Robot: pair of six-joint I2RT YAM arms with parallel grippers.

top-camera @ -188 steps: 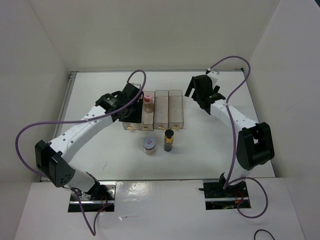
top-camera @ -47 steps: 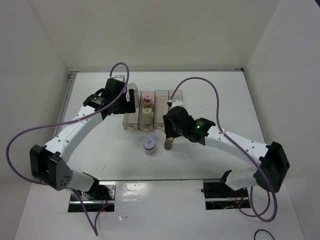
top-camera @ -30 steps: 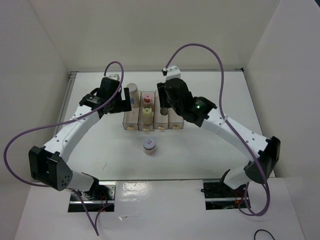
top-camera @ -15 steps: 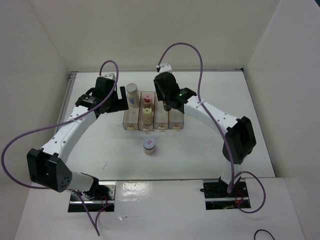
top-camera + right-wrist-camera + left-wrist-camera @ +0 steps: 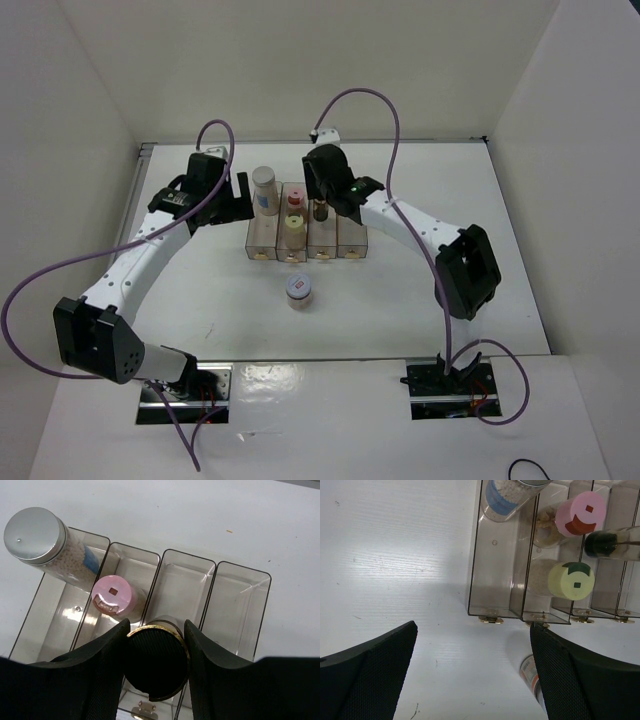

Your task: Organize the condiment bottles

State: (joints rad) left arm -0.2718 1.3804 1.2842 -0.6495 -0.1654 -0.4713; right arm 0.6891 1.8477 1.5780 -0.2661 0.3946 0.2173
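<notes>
My right gripper lowers the slim dark bottle farther into the rack's third section [image 5: 321,217] [image 5: 169,619] next, then opens, because the bottle's base still hangs above the rack's bottom.
My right gripper [image 5: 156,672] is shut on the black cap of the slim dark bottle [image 5: 320,210], holding it upright in the third compartment of the clear rack [image 5: 352,240]. The tall white bottle with a grey cap [image 5: 264,188] stands in the first compartment. In the second are the pink-capped bottle [image 5: 296,198] at the back and the yellow-capped bottle [image 5: 294,228] in front of it. The squat red-rimmed jar [image 5: 299,291] stands on the table in front of the rack. My left gripper [image 5: 238,197] hangs open and empty just left of the rack.
The rack's fourth compartment [image 5: 235,610] holds nothing. White walls close in the table on the left, back and right. Purple cables [image 5: 370,95] loop above both arms.
My right gripper lifted the dark bottle from the table in front of the rack and brought it into the third compartment. My left gripper drew back leftwards from the tall white bottle.
</notes>
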